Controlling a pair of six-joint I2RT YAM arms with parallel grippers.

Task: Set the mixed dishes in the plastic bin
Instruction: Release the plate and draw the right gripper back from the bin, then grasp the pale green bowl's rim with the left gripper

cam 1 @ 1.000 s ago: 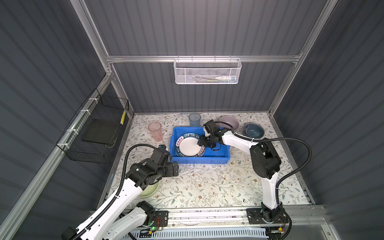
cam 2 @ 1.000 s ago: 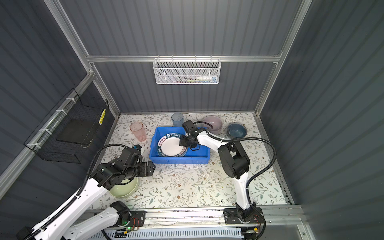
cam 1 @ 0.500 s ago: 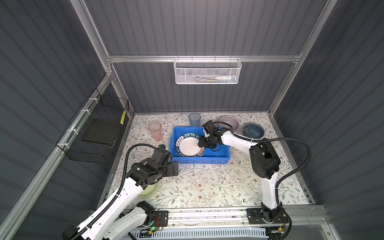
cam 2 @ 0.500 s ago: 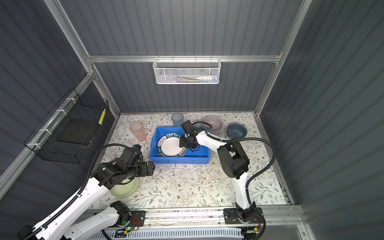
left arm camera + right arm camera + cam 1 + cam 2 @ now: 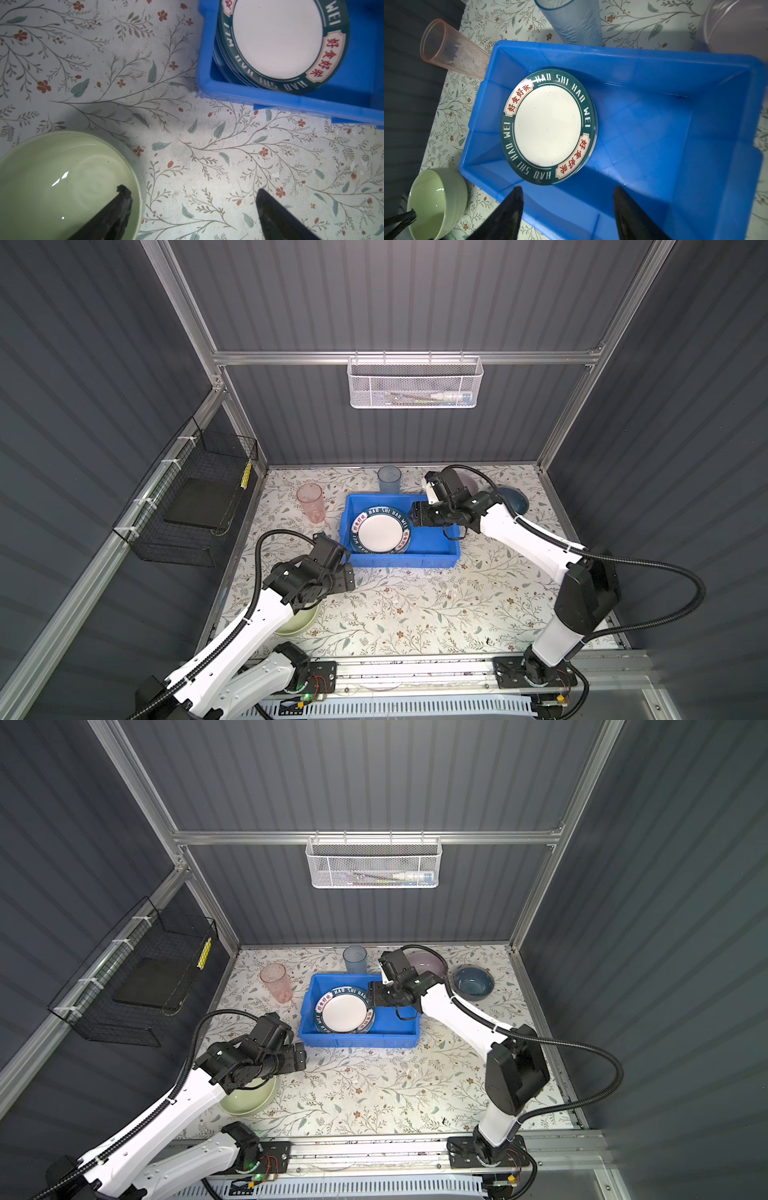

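I will next move my left gripper down onto the green bowl's rim on the side facing the table's middle. The rim is below my gripper, and its open fingers already hang to either side of it.
The blue plastic bin (image 5: 415,551) (image 5: 374,1041) (image 5: 270,97) (image 5: 654,124) holds a white plate with a dark lettered rim (image 5: 380,529) (image 5: 343,1013) (image 5: 278,39) (image 5: 548,126), lying on other plates' edges. My right gripper (image 5: 415,514) (image 5: 374,996) (image 5: 568,188) hangs open and empty over the bin beside the plate. My left gripper (image 5: 349,572) (image 5: 300,1057) (image 5: 192,190) is open near the bin's front left corner, one finger over the green bowl (image 5: 297,620) (image 5: 249,1096) (image 5: 52,182) (image 5: 431,199). On the table stand a pink tumbler (image 5: 311,504) (image 5: 450,52), blue tumbler (image 5: 389,479) (image 5: 575,20), pink bowl (image 5: 426,965) and dark-blue bowl (image 5: 473,982).
A black wire basket (image 5: 195,506) hangs on the left wall and a white mesh basket (image 5: 415,383) on the back wall. The floral table (image 5: 415,614) ends at a metal rail along the front, and grey walls close in the other sides.
The right gripper's jaws have spread wider above the bin, with the plate lying where it was. The left arm has barely moved.
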